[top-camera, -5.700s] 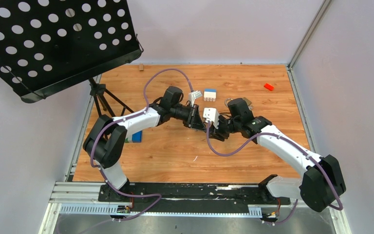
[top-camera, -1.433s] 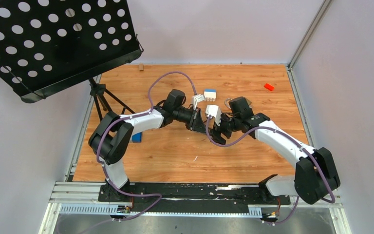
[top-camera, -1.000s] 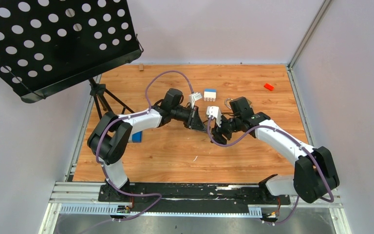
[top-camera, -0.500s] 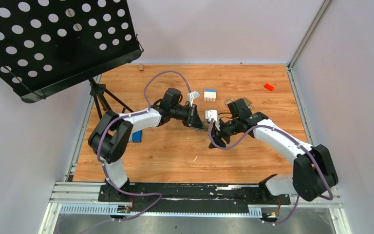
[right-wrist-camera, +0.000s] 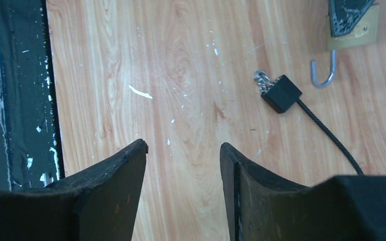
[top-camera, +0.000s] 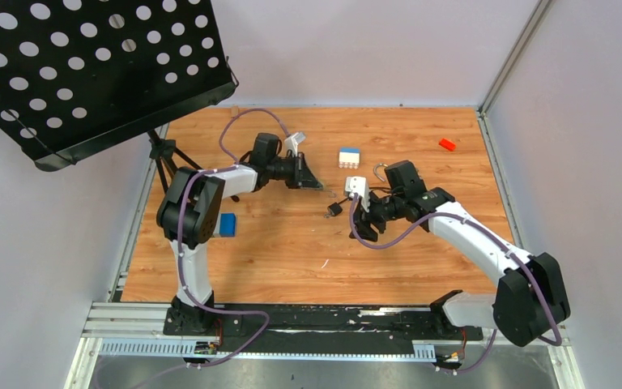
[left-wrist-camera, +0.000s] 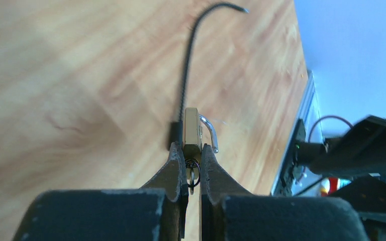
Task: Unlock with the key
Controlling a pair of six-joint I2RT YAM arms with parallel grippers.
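My left gripper holds the small brass padlock. Next, it will lower the padlock onto the bare wood beside the black cable and then open.
My left gripper is shut on a small brass padlock whose steel shackle stands open. A thin flat grey key on a wire ring, seen edge-on, sticks out of the padlock's underside between the fingers. In the top view the left gripper is near the centre. The right wrist view shows the padlock too. My right gripper is open and empty over bare wood, at mid-table in the top view.
A black cable with a blocky end lies between the grippers, also seen from above. A second padlock lies by the right arm. A blue-white block, a red brick, a blue block and a music stand are around.
My left arm has swung left and back, carrying the padlock away from the right gripper. The right gripper has stayed near the middle. The black cable end now shows on the table.
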